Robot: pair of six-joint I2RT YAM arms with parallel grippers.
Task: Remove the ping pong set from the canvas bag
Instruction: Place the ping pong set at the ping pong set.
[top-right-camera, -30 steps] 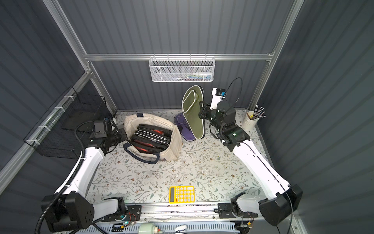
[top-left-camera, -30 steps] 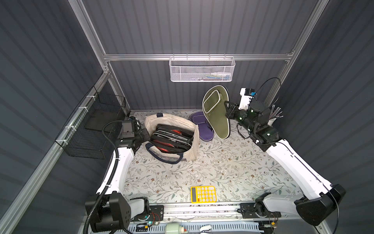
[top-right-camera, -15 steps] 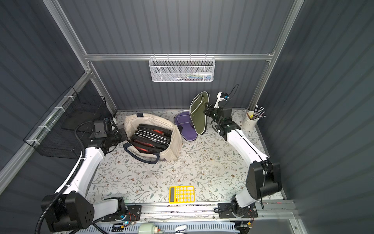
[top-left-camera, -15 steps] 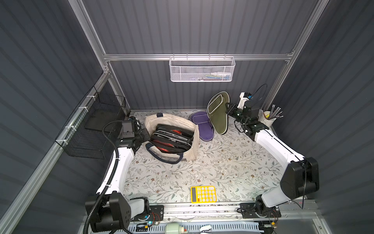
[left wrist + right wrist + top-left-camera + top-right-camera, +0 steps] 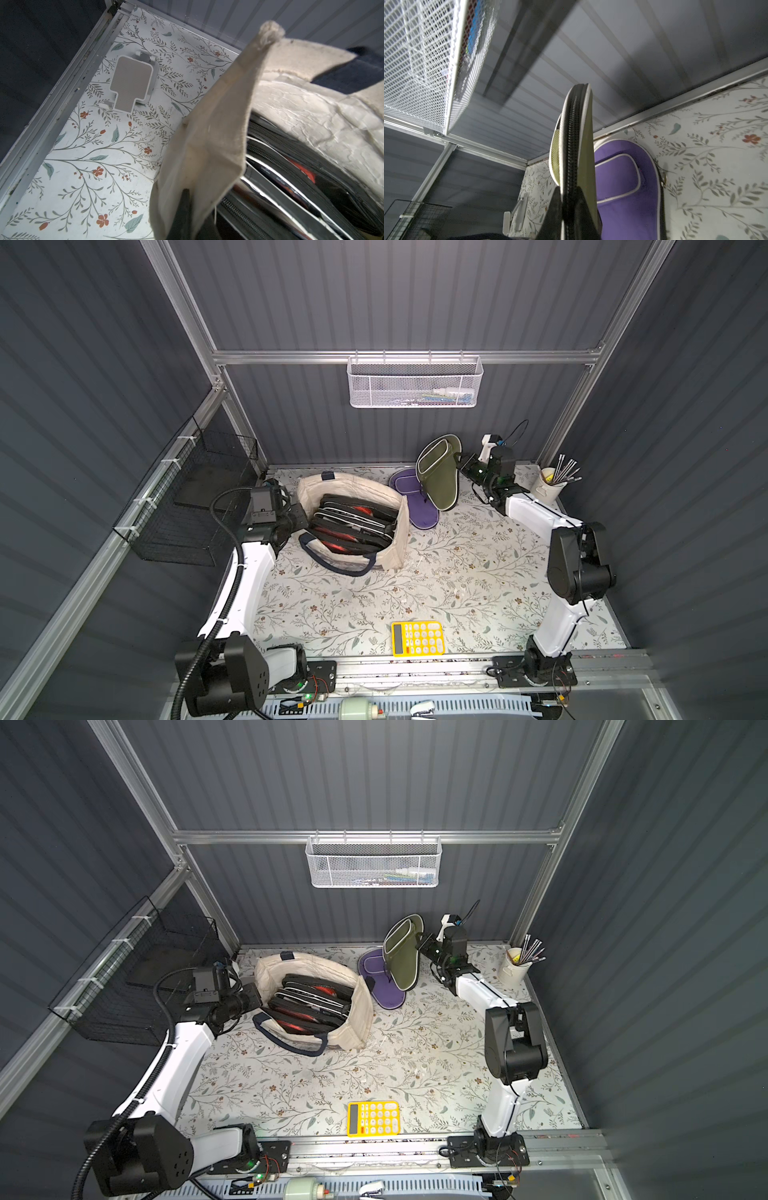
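My right gripper moves down next and releases the olive case on the purple paddle case (image 5: 415, 506) (image 5: 623, 182) below it, as the free lower end already overlaps that case.
The cream canvas bag (image 5: 392, 531) (image 5: 362, 1011) stands open at the back left of the table, with several black zip cases (image 5: 353, 522) showing red inside it. My left gripper (image 5: 297, 516) (image 5: 187, 199) is shut on the bag's left rim (image 5: 207, 135). My right gripper (image 5: 461, 458) (image 5: 569, 199) is shut on the zip edge of an olive paddle-shaped ping pong set case (image 5: 438, 477) (image 5: 401, 959) (image 5: 577, 135). It holds the case upright at the back of the table. The case's lower end is over a purple paddle case (image 5: 415, 506) (image 5: 623, 182) lying flat on the table.
A yellow calculator (image 5: 417, 639) lies near the front edge. A white mesh basket (image 5: 413, 383) hangs on the back wall. A black wire basket (image 5: 195, 497) is fixed to the left wall. A cup of pens (image 5: 550, 485) stands back right. A small grey-white stand (image 5: 132, 83) sits back left.
My right arm has come down and back with the olive case, from high above the table to low beside the purple case. The left arm and the bag have not moved.
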